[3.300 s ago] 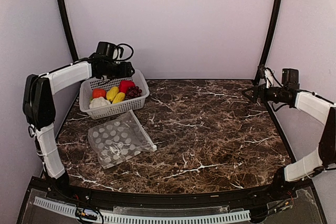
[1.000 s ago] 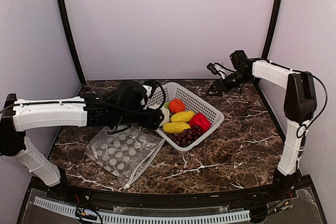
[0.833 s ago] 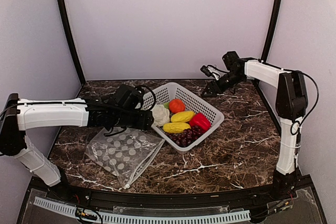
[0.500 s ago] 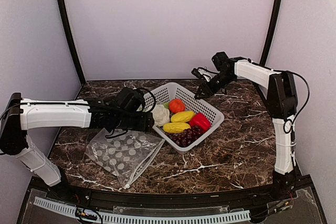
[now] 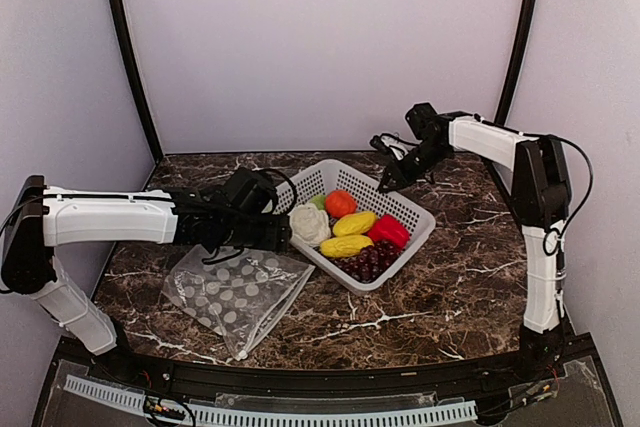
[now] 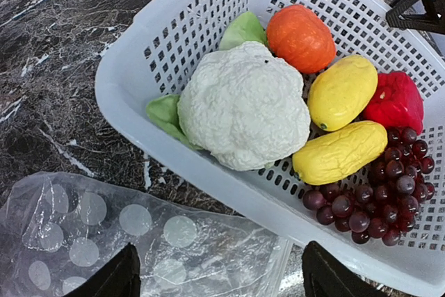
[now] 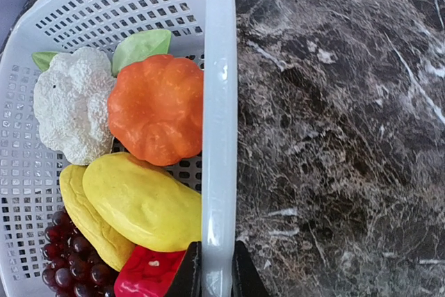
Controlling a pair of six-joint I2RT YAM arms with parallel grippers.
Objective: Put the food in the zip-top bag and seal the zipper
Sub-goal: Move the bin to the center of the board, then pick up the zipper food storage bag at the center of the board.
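Note:
The robot's right gripper needs to drag the basket to the right in the top view next, onto open marble, because the basket's rim (image 7: 219,102) crowds the zipper corner of the bag.
The food lies in a white mesh basket (image 5: 417,211): a white lumpy vegetable (image 5: 309,224), an orange-red round one (image 5: 340,203), two yellow oblongs (image 5: 354,223), a red pepper (image 5: 388,231) and dark grapes (image 5: 368,261). My right gripper (image 5: 388,179) is shut on the basket's far rim (image 7: 219,102), one finger (image 7: 192,269) on each side. The clear dotted zip-top bag (image 5: 235,287) lies flat left of the basket, its whitish zipper (image 5: 275,312) along the right edge. My left gripper (image 5: 285,232) hangs open over the bag (image 6: 139,241), just short of the basket's near rim (image 6: 208,172).
Dark marble table (image 5: 460,267) stretches right of and in front of the basket. Black frame posts (image 5: 520,37) stand at the back corners against the pale wall. The left arm (image 5: 110,219) lies low across the table's left side.
My right gripper has come in over the basket's far rim and shut on it; the basket has slid from the back left to the middle of the table. The left gripper has moved toward the front and is open.

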